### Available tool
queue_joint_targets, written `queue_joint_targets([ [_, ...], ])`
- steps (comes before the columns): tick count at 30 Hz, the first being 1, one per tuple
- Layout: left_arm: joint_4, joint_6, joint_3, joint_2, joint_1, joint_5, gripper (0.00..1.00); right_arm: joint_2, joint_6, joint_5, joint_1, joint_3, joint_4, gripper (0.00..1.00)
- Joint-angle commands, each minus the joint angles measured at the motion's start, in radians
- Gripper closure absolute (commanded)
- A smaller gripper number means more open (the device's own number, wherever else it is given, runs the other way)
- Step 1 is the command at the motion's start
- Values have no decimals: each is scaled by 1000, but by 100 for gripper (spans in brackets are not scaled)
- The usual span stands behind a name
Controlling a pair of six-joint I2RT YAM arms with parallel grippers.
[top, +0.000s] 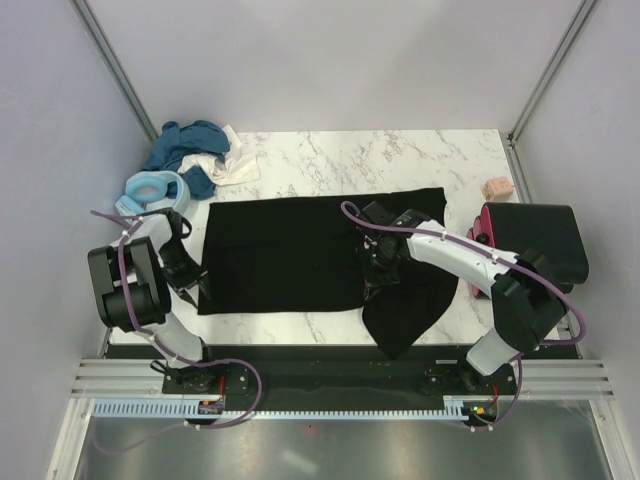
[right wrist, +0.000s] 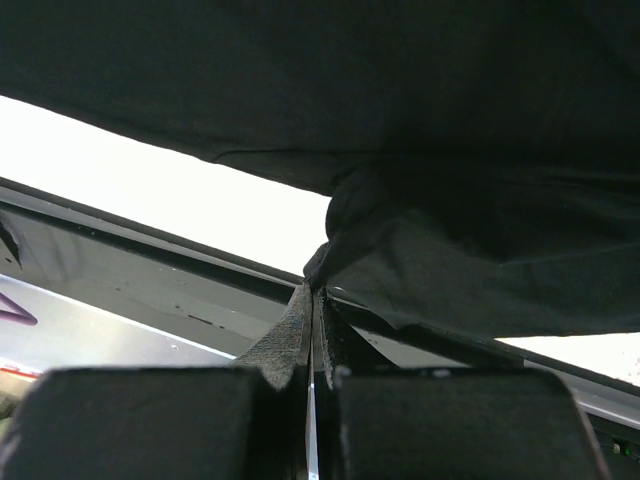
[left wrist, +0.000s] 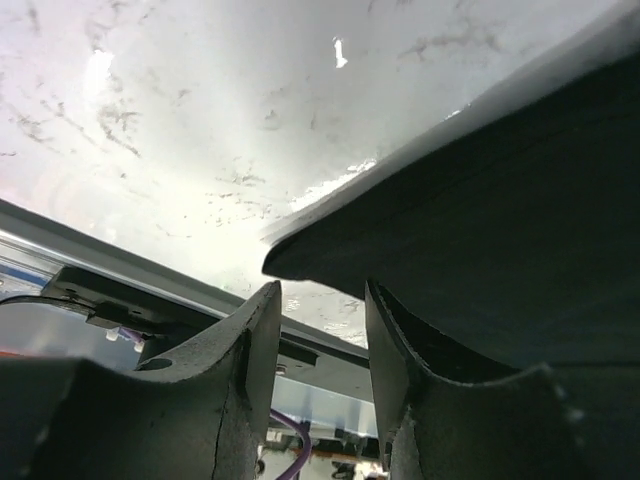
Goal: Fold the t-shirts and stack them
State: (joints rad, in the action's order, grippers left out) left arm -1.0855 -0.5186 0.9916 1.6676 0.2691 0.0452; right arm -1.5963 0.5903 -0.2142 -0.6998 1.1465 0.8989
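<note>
My left gripper should move down onto the black t-shirt's near corner beside it and close there, because that corner is just beyond the open fingers.
A black t-shirt lies spread across the middle of the marble table. Its right part is bunched and hangs over the front edge. My right gripper is shut on a fold of this black cloth, and the pinch shows at my right gripper's fingertips. My left gripper stands open at the shirt's front left corner. In the left wrist view the corner lies just beyond my left gripper, with nothing between the fingers. More t-shirts, teal-blue and white, are heaped at the back left.
A light blue ring-shaped bundle sits beside the heap. A small pinkish-beige block is at the right edge. A black boxy mass with a magenta side stands by the right arm. The metal front rail runs below the table.
</note>
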Motion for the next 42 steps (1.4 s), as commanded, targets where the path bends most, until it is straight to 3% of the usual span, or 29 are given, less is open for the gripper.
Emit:
queue_joint_targets([
  [1,-7,-18,16,63,5,-16,54,27,2,-19,20,-5,-11,100],
  [16,21,-21,-2,175,4,-1,56,2,-30,-68,83,50,-2,100],
  [26,70,-15,-31,219,4,4,86,7,-26,-76,97,35,0,100],
  [42,19,-4,220,247,4,-41,97,-25,-58,-27,118,93,23,100],
])
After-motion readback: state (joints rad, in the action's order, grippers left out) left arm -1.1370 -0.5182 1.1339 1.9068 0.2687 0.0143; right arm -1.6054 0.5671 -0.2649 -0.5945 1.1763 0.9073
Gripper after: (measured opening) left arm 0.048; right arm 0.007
